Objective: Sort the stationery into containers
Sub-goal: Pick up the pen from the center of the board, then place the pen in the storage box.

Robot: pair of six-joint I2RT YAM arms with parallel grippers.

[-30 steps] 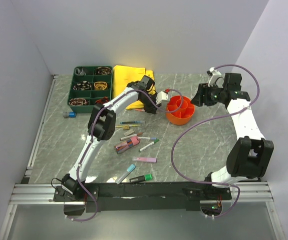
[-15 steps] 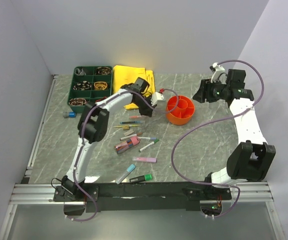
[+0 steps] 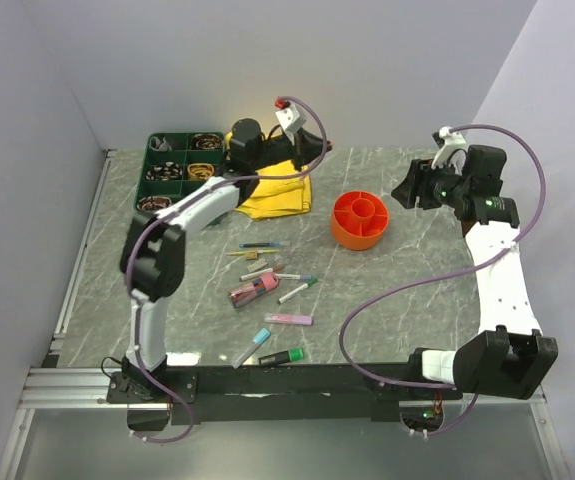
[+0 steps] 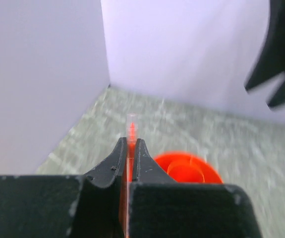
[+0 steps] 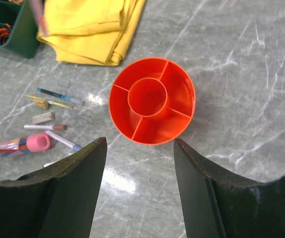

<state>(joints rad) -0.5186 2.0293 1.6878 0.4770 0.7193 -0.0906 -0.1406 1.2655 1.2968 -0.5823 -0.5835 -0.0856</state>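
I should move my left gripper to its right in the top view and down to the pot's empty section nearest the cloth, then let go of the pen, because my gripper is not over that section yet.
My left gripper [image 4: 130, 141] is shut on a slim red pen [image 4: 131, 126] whose tip sticks out past the fingertips. In the top view it [image 3: 312, 150] is raised over the back of the table, left of the round orange pot [image 3: 359, 218]. The pot's divided compartments look empty in the right wrist view [image 5: 152, 101]. My right gripper [image 5: 140, 141] is open and empty, held above and just right of the pot [image 4: 187, 168]. Several pens and markers [image 3: 264, 245] lie on the table in front. The dark green tray [image 3: 179, 170] stands at the back left.
A folded yellow cloth [image 3: 272, 185] lies between the tray and the pot, under my left arm. A pink-capped bundle [image 5: 23, 145] and small bits lie among the pens. Walls close off the back and sides. A blue-ended item [image 3: 140, 229] lies by the tray.
My left arm has lifted from table level beside the pot, swinging up and back over the yellow cloth with the red pen. My right gripper has risen a little.
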